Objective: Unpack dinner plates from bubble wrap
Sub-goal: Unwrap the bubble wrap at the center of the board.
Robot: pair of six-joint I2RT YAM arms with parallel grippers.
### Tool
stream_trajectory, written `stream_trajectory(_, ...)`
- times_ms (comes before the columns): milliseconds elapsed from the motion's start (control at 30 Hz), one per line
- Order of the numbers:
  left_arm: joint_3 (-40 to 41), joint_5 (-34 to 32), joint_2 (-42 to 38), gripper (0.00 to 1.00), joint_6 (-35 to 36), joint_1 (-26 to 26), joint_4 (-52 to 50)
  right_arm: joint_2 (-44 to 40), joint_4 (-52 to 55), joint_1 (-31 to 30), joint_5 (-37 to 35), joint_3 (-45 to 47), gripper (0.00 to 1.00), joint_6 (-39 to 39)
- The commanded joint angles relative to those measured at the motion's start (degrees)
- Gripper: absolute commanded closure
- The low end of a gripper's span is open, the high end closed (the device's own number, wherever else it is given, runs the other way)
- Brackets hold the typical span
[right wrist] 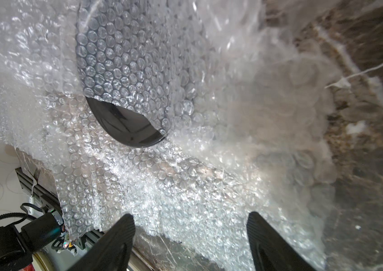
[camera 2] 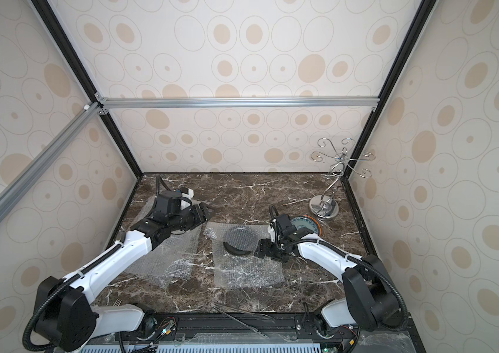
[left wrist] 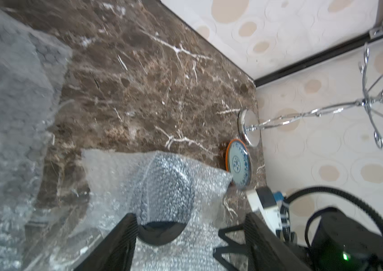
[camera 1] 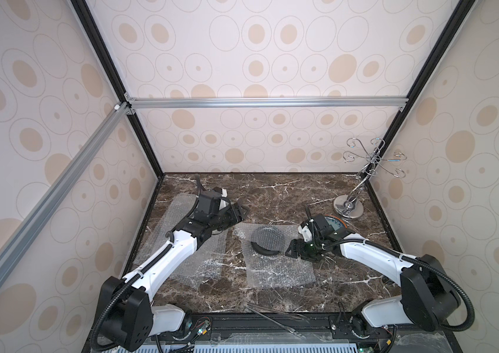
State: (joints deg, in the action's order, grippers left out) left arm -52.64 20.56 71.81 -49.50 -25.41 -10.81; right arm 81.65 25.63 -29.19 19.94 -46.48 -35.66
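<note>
Next, my right gripper eases outward beside the black dinner plate onto the bubble wrap flap's near corner (right wrist: 241, 176), as that corner lies just outward of its open fingers.
A black dinner plate (camera 1: 264, 250) (camera 2: 236, 251) (right wrist: 127, 127) lies mid-table on a sheet of bubble wrap (camera 1: 278, 273) (right wrist: 162, 178), and a folded flap of that sheet covers its far half. My right gripper (camera 1: 288, 249) (right wrist: 190, 223) is open just right of the plate, low over the wrap's edge. My left gripper (camera 1: 242, 211) (left wrist: 190, 225) hovers open to the plate's far left, holding nothing. A pale plate with a greenish rim (camera 1: 333, 220) (left wrist: 238, 164) sits stacked on an orange plate (left wrist: 227, 152) behind my right wrist.
Two more sheets of bubble wrap (camera 1: 208, 266) (camera 1: 177, 211) lie flat under my left arm. A wire stand with a shiny disc base (camera 1: 349, 208) stands at the back right corner. Metal tongs (camera 1: 275, 318) rest along the front edge.
</note>
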Motion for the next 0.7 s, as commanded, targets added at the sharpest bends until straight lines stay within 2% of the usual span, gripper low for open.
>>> stream_trajectory(0, 5.3, -5.1, -4.8, 0.27, -2.5, -4.6, -1.7, 1.5, -0.5, 0.9, -1.1, -1.1, 0.22, -1.9)
stream_trajectory(167, 15.2, -9.0, -12.0, 0.27, -8.7, -12.3, -0.9, 2.5, -1.4, 1.1, -3.0, -1.6, 0.22, -1.7)
stream_trajectory(300, 21.4, -10.6, -14.4, 0.27, -13.7, -17.9, 2.3, 4.0, -2.4, 1.7, -2.8, -2.1, 0.22, -1.4)
stream_trajectory(433, 23.6, -12.3, -12.9, 0.28, -16.4, -23.3, 5.9, 5.5, -4.2, 1.7, -2.2, -2.5, 0.23, -1.5)
stream_trajectory(667, 20.4, -13.4, -5.3, 0.28, -16.8, -28.7, 11.6, 6.7, -5.9, 1.8, -1.7, -3.3, 0.29, -2.0)
